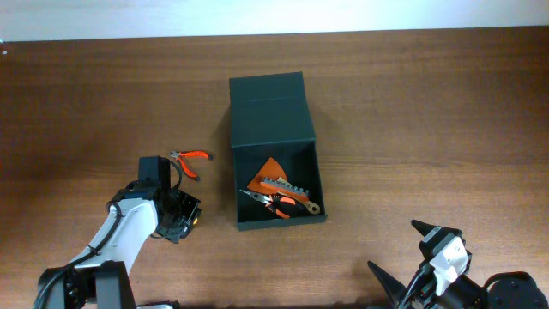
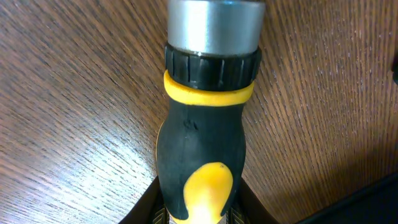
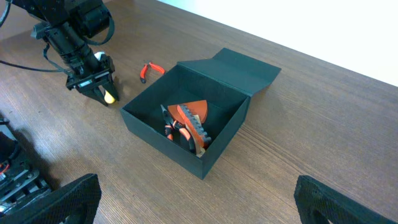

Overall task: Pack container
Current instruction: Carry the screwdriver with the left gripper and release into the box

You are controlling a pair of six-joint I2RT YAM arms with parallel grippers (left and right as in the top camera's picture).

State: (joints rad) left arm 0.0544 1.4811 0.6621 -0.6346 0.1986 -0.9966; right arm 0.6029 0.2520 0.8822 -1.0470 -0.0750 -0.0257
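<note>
My left gripper lifts over the box next and will drop the screwdriver from above onto the box's bare bottom beyond the toothed tool (image 1: 287, 190). That spot lies to the gripper's right in the overhead view.
The container (image 1: 304, 221) is a dark green box at mid-table, its flap lid (image 1: 268, 103) open toward the far side; it also shows in the right wrist view (image 3: 149, 127). Inside lie an orange piece (image 1: 273, 168), a toothed metal tool (image 1: 287, 190) and orange-handled pliers (image 1: 276, 204). My left gripper (image 1: 178, 219) is left of the box, shut on a black and yellow screwdriver handle (image 2: 202, 149) that it holds up off the wood. Small orange-handled pliers (image 1: 189, 160) lie just beyond it. My right gripper (image 3: 196, 199) is open and empty near the front right edge.
The table is brown wood (image 1: 412, 112). A white strip (image 1: 257, 17) runs along its far edge. The left arm's cables and base (image 3: 18, 180) sit at the front left.
</note>
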